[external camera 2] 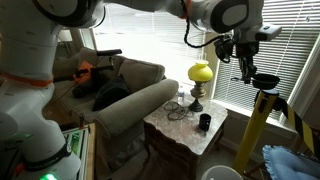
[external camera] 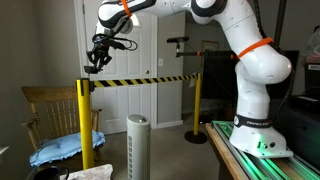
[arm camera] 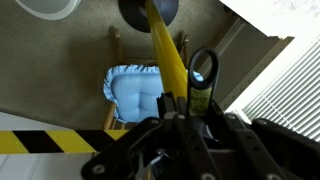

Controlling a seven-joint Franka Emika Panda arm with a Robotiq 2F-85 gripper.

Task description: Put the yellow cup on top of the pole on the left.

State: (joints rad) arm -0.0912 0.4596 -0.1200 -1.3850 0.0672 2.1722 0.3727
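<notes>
My gripper will move outward and down to set the cup on top of the thick yellow post (external camera 2: 266, 82), because my fingers are still above and beside it.
The pole (external camera: 84, 125) is a thick yellow post with a dark cap, and black-and-yellow striped tape (external camera: 140, 81) runs off it. It shows in both exterior views (external camera 2: 259, 120). My gripper (external camera: 93, 66) hangs just above and beside the cap (external camera 2: 264, 81). In the wrist view my gripper (arm camera: 196, 102) is shut on the cup, which shows a black loop and a yellow-green patch. The pole (arm camera: 163, 55) runs down to the floor beside it. In both exterior views the cup shows at my fingertips.
A wooden chair (external camera: 45, 100) with a blue cushion (arm camera: 135, 92) stands by the pole. A white tower fan (external camera: 137, 145) and a slimmer yellow post (external camera: 196, 100) stand further along the tape. A marble side table (external camera 2: 185, 135) holds a yellow lamp (external camera 2: 201, 73) beside a sofa (external camera 2: 130, 95).
</notes>
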